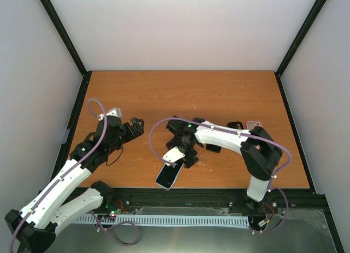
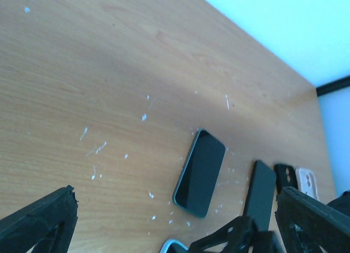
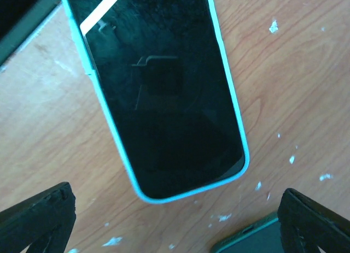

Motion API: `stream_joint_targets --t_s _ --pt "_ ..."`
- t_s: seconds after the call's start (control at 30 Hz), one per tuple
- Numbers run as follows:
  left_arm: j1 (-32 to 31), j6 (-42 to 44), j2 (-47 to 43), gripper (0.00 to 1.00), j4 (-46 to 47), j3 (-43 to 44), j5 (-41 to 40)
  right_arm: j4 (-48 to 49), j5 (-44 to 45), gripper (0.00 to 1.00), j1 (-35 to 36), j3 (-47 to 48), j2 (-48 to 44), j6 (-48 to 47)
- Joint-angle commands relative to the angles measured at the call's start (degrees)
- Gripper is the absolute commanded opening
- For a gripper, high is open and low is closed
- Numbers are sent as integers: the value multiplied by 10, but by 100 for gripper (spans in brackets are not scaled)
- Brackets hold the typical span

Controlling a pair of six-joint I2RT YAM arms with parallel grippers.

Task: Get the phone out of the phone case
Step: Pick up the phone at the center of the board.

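The open fingers of the robot's right gripper still hover short of the blue case's end nearest it, so the gripper should lower and draw back to close across that end.
The phone (image 3: 164,94), black screen up, sits inside a light blue phone case (image 3: 109,138) and lies flat on the wooden table near its front edge (image 1: 168,176). My right gripper (image 3: 176,209) hovers open just above the phone's far end, one dark finger (image 3: 38,215) on each side, touching nothing. In the top view it (image 1: 186,157) stands right behind the phone. My left gripper (image 1: 135,126) is open and empty, off to the left above bare wood. In the left wrist view (image 2: 175,209), only a corner of the blue case (image 2: 175,246) shows.
A dark phone with a teal edge (image 2: 199,172) lies behind the cased phone, its corner also in the right wrist view (image 3: 257,239). Further right lie a dark slab (image 2: 260,193), a black case (image 2: 284,176) and a pale pink case (image 2: 306,182). White crumbs dot the wood.
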Motion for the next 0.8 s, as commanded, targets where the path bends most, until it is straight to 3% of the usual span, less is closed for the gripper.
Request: stream_joint_targets --t_s 0.0,0.37,0.57,0.77 --pt "61 13 -8 99 35 -1 46 9 42 100 22 41 60 -48" --pt "94 45 -9 99 58 -14 83 -13 63 100 51 88 153 -66" --pt "94 44 -16 100 62 -26 85 -68 90 91 82 82 162 -66" --pt "94 39 -22 100 67 -35 91 -109 81 90 100 88 170 -27"
